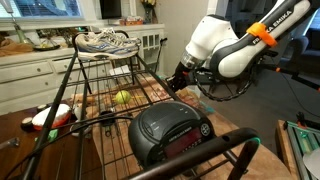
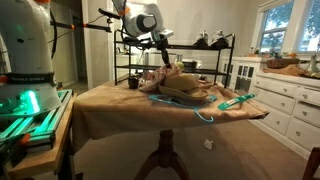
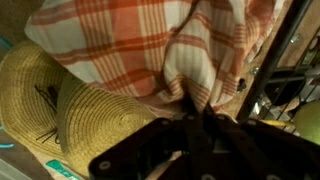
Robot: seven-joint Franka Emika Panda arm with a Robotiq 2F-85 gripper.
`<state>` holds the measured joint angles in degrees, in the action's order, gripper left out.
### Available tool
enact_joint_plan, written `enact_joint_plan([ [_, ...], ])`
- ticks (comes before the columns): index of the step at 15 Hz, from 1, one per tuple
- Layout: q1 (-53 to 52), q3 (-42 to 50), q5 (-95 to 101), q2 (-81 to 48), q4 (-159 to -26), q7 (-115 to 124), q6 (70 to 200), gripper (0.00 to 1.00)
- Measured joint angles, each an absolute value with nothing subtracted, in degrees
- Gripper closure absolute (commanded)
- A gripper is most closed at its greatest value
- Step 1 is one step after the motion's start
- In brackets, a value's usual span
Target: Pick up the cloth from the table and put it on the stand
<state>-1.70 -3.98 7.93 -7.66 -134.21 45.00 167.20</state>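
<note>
I should next lift my gripper above the stand, then move it over and down to release the cloth on the stand's top shelf beside the sneakers, where the wires are bare.
The cloth [image 3: 150,45], orange-rust and cream plaid, is bunched up, and a fold of it is pinched between the jaws of my gripper [image 3: 196,112], which is shut on it. In an exterior view the cloth [image 2: 168,77] hangs under the gripper [image 2: 159,63] just above the table [image 2: 110,102], in front of the black wire stand [image 2: 205,52]. In an exterior view the gripper [image 1: 178,78] is close beside the stand [image 1: 75,95], and the cloth shows behind the stand's wires.
A straw hat [image 3: 60,115] lies under the cloth on the table [image 2: 190,90]. Grey-white sneakers [image 1: 105,42] sit on the stand's top shelf. A black clock radio [image 1: 170,130] sits on the top shelf too, and a tennis ball [image 1: 122,97] sits lower. Teal items [image 2: 235,101] lie near the table edge.
</note>
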Motion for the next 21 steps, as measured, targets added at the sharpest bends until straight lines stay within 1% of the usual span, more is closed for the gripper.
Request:
enact_joint_plan([
  [5,0.1,-4.0,0.4,-1.2,-133.9,43.4,166.9,0.98],
  [11,0.6,-3.0,-2.1,6.3,-132.1,43.4,166.7,0.98],
  [21,-1.7,-4.5,-2.1,11.1,-123.4,43.4,167.0,0.98],
])
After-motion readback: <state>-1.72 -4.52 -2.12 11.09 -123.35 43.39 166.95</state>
